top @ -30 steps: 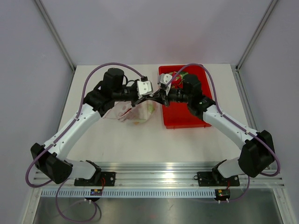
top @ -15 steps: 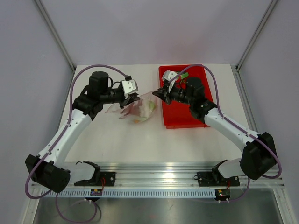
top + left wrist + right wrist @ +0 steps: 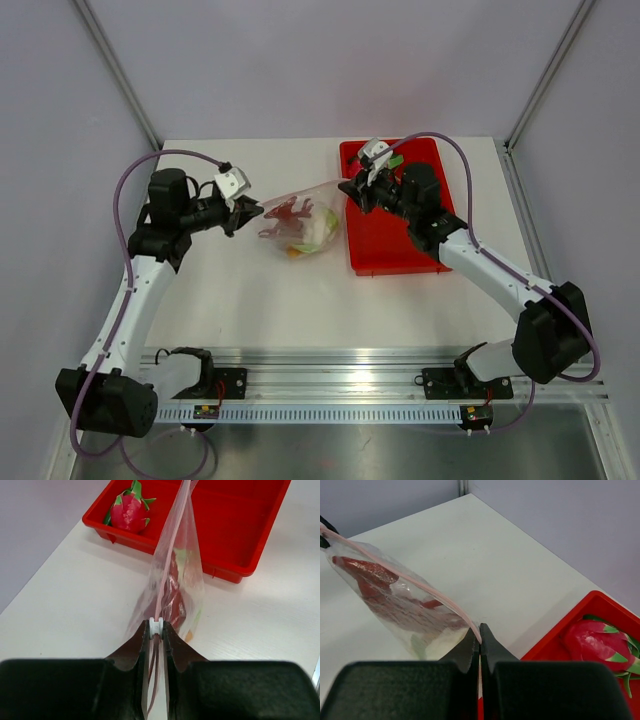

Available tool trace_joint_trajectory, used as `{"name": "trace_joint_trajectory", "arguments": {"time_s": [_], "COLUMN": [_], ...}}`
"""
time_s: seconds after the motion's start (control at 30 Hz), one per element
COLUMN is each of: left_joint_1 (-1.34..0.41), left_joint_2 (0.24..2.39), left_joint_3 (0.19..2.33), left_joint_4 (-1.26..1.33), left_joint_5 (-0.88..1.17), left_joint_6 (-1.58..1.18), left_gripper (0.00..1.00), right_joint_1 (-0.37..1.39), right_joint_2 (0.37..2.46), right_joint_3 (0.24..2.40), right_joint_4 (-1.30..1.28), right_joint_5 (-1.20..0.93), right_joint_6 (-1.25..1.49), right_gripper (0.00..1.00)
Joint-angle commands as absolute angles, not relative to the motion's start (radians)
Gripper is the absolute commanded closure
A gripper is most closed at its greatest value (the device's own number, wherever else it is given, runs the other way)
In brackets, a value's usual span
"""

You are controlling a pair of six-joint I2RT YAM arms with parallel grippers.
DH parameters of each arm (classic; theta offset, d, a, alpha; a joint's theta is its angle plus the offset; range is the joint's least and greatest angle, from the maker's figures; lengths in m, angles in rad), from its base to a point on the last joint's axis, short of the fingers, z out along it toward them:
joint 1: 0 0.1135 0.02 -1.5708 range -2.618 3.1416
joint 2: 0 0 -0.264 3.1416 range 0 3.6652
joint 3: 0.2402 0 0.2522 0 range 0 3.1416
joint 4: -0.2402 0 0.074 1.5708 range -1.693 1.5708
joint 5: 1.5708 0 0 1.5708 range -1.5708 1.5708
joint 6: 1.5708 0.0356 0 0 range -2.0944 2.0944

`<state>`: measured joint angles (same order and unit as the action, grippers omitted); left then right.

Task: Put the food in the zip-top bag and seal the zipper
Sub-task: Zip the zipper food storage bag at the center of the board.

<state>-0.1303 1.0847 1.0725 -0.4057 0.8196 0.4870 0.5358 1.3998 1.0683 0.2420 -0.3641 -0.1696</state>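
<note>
My left gripper is to move outward and away from the tray next and open at the zipper tail's end [image 3: 148, 712], because a tail of zipper strip still hangs past the slider.
The clear zip-top bag [image 3: 297, 222] hangs stretched between my two grippers above the table. Inside it lies the food [image 3: 290, 226]: a dark-red lobster, a white lumpy piece, an orange-yellow bit and some green. My left gripper [image 3: 243, 213] is shut on the white slider [image 3: 156, 627] at the left end of the pink zipper strip [image 3: 172, 542]. My right gripper [image 3: 352, 190] is shut on the right end of the zipper strip [image 3: 427, 588]. The bag and lobster also show in the right wrist view [image 3: 395, 600].
A red tray [image 3: 395, 240] stands right of the bag, with a pink dragon fruit [image 3: 385, 165] at its far end. The dragon fruit shows in the left wrist view [image 3: 129, 510] and the right wrist view [image 3: 600, 642]. The right gripper hovers at the tray's left rim.
My left gripper has slid far to the left along the zipper strip, and the bag is now pulled taut. My right gripper has moved sideways and holds its end.
</note>
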Motion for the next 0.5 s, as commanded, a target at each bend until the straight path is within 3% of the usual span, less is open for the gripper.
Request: {"name": "trace_joint_trajectory", "arguments": {"time_s": [0.0, 0.47], "left_joint_1": [-0.054, 0.051], "left_joint_2": [1.054, 1.060], "left_joint_3": [1.034, 1.012], "left_joint_4": [-0.309, -0.200], "left_joint_5": [0.828, 0.850], "left_joint_6": [0.402, 0.307], "left_gripper": [1.00, 1.00], "right_joint_1": [0.483, 0.465], "right_joint_2": [1.414, 1.451], "right_joint_3": [1.095, 1.120], "right_joint_4": [0.319, 0.331], "right_joint_5": [-0.221, -0.075], "right_joint_6": [-0.130, -0.060], "right_gripper": [1.00, 1.00]}}
